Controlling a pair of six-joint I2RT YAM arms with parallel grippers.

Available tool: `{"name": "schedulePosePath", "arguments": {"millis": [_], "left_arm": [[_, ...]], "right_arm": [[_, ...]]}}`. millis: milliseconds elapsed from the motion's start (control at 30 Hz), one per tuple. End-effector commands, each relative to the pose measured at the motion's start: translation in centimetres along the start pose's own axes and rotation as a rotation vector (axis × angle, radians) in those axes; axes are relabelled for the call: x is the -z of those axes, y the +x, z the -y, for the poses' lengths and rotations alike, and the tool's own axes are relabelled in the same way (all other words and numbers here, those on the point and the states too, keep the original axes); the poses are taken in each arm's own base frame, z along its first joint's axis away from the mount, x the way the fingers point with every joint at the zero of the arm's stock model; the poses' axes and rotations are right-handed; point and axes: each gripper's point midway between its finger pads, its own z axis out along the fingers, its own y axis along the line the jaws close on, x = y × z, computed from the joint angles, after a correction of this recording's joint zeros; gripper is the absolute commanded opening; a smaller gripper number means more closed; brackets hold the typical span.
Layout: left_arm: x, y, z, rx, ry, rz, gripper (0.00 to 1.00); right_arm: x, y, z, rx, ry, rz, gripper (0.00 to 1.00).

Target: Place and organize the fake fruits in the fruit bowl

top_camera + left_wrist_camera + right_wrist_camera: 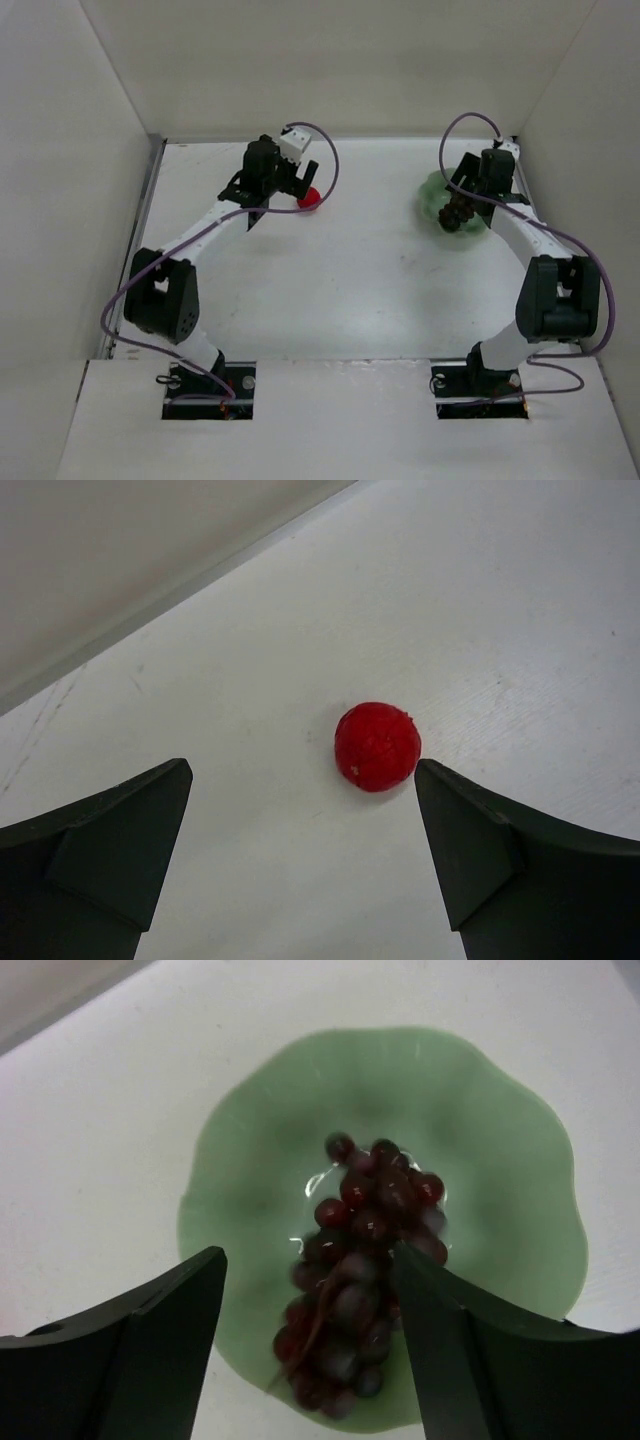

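The left gripper shifts to the right in the top view and down around the red round fruit point(309, 199) point(377, 746) next, as it lies below and nearer one finger.
A bright red round fruit point(309, 199) point(377, 746) lies on the white table at the back, left of centre. My left gripper point(278, 203) point(300, 780) hovers open over the table just short of it; the fruit sits ahead of the fingertips, close to the right finger. The mint-green scalloped fruit bowl point(432, 195) point(250, 1160) stands at the back right with the dark purple-red grapes point(460, 213) point(360, 1260) lying inside. My right gripper point(470, 200) point(308, 1255) hangs over the bowl, jaws apart. Its right finger is against the bunch and its left finger is clear of it.
White walls point(330, 70) enclose the table on the left, back and right. The bowl stands near the right wall, its right rim partly hidden under my right arm point(520, 235). Purple cables point(325, 150) loop above both wrists.
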Motion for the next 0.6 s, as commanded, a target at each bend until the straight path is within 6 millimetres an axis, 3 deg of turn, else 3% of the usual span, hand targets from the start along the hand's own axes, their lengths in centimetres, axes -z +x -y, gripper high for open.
{"name": "schedulePosePath", "arguments": {"millis": [0, 167, 333, 433, 567], "left_arm": [[-2.3, -2.5, 1.5, -0.03, 0.039, 0.064, 1.0], [-6.4, -0.9, 2.4, -0.017, 0.053, 0.016, 1.0], [-9.8, -0.2, 3.4, -0.007, 0.08, -0.001, 1.0], [-11.0, 1.3, 3.9, 0.0, 0.093, -0.036, 1.0], [-11.0, 4.0, 4.2, 0.02, 0.122, -0.103, 1.0]], "right_arm": [[0.9, -2.2, -1.5, -0.044, -0.093, 0.051, 0.82], [3.2, -3.7, -1.2, -0.064, -0.108, 0.111, 0.89], [4.9, -2.8, -0.5, -0.058, -0.113, 0.121, 0.9], [5.9, -2.2, -0.5, -0.047, -0.119, 0.126, 0.92], [7.6, -1.9, -0.6, -0.047, -0.141, 0.147, 0.94]]}}
